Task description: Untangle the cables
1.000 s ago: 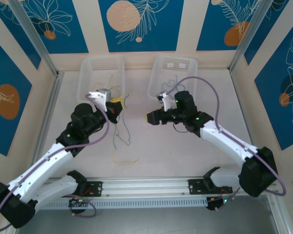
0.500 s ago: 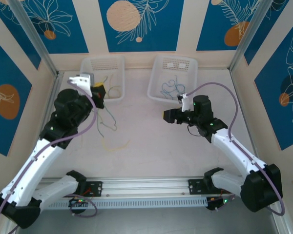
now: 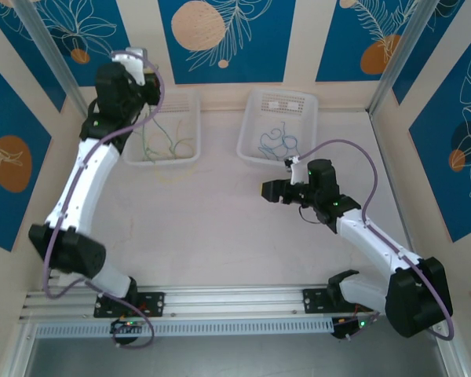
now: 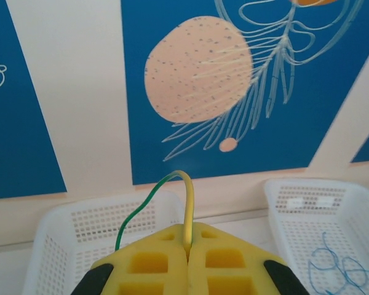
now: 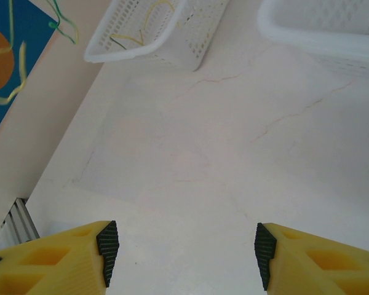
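Observation:
The cables go down and outward with my left gripper next, then drop into the basket below on release, as a yellow cable strays past the basket's near rim.
My left gripper (image 3: 147, 78) is raised high over the left white basket (image 3: 190, 153), shut on a yellow and green cable (image 3: 151, 132) that dangles down into it. In the left wrist view a single cable, yellow turning green, loops out of the closed yellow fingers of the left gripper (image 4: 189, 238). Blue cables (image 3: 275, 142) lie in the right basket (image 3: 280, 99). Over bare table, my right gripper (image 3: 266, 191) stands open, and the right wrist view shows this right gripper (image 5: 186, 253) holding nothing. Dangling strands (image 5: 62, 24) hang far off at that view's upper left.
Both baskets stand against the back wall, the left basket (image 5: 190, 37) and right basket (image 5: 320, 27) beyond my right gripper. Metal frame posts (image 3: 59, 63) rise at the back corners. Bare table (image 3: 220, 228) stretches between the arms.
The left arm has swung up and back from mid-table to above the left basket, carrying the yellow and green cable off the table. The right gripper drew back right and stays open.

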You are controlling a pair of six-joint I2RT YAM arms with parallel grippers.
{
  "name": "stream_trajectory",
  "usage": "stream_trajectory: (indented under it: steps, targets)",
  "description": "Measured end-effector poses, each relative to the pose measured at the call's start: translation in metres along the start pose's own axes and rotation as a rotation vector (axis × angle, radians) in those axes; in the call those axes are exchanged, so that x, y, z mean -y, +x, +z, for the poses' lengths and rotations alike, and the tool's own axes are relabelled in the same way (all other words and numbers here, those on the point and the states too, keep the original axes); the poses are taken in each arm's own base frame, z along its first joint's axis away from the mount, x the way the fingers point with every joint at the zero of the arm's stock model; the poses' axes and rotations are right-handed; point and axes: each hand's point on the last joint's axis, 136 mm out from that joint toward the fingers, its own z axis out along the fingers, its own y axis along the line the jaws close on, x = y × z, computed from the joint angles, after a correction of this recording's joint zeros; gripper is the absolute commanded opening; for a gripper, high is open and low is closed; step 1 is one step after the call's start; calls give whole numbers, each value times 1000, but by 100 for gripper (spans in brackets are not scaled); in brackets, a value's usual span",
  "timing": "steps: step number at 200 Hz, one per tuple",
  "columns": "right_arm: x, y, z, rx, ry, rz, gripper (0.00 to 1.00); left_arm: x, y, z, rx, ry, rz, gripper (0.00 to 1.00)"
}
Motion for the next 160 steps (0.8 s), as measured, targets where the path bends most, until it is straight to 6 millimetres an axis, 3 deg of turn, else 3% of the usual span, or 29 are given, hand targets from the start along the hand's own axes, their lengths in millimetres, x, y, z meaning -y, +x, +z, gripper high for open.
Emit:
stream_trajectory:
  steps: [21, 92, 121, 160]
  targets:
    - [-1, 4, -4, 5, -3, 0, 63, -11, -4, 37, -14, 2, 1, 0]
    - [-5, 8, -12, 18, -8, -8, 63, -25, 20, 143, -53, 41, 10, 0]
    - [-6, 9, -17, 25, -10, -13, 63, -38, 41, 169, -72, 41, -6, 0]
    - [-6, 13, -21, 22, -1, -11, 63, -59, 79, 186, -148, 23, -46, 0]
